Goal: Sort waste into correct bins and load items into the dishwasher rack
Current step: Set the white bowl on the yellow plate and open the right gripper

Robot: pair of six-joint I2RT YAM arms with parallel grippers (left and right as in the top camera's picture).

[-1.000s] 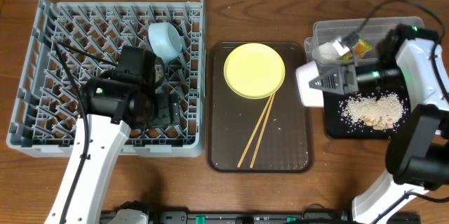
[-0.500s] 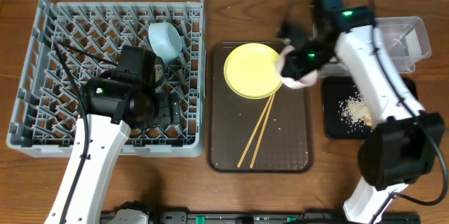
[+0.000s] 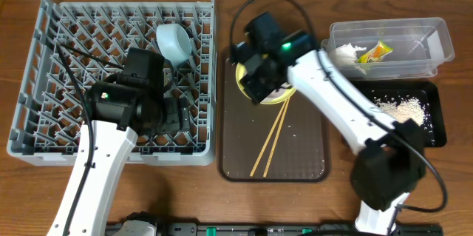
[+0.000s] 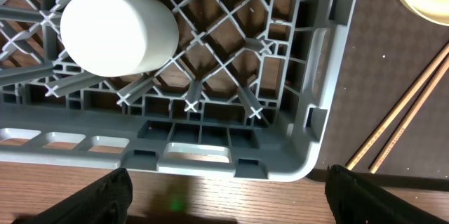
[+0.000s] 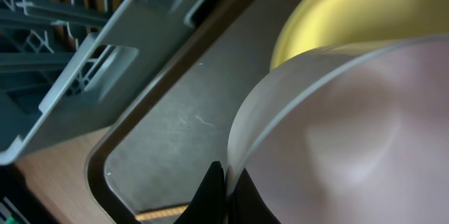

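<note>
The yellow plate is under the white bowl I am holding, so my right gripper should next move down toward the brown tray until the bottom of the bowl rests on the plate.
My right gripper is shut on the rim of the white bowl and holds it over the yellow plate and the brown tray's left part. In the overhead view this gripper hides the bowl. The chopsticks lie on the brown tray. The grey rack holds the light blue bowl and the white cup. My left gripper is open and empty above the rack's front right corner. The clear tub holds the wrapper and white paper. The black tray holds rice scraps.
The brown serving tray lies between the rack and the bins. The rack's right wall is close to the held bowl on the left. Bare wooden table runs along the front.
My right arm has swung left from above the black tray to over the yellow plate, carrying the white bowl. The rice scraps are now partly hidden by this arm. The left arm has not moved.
</note>
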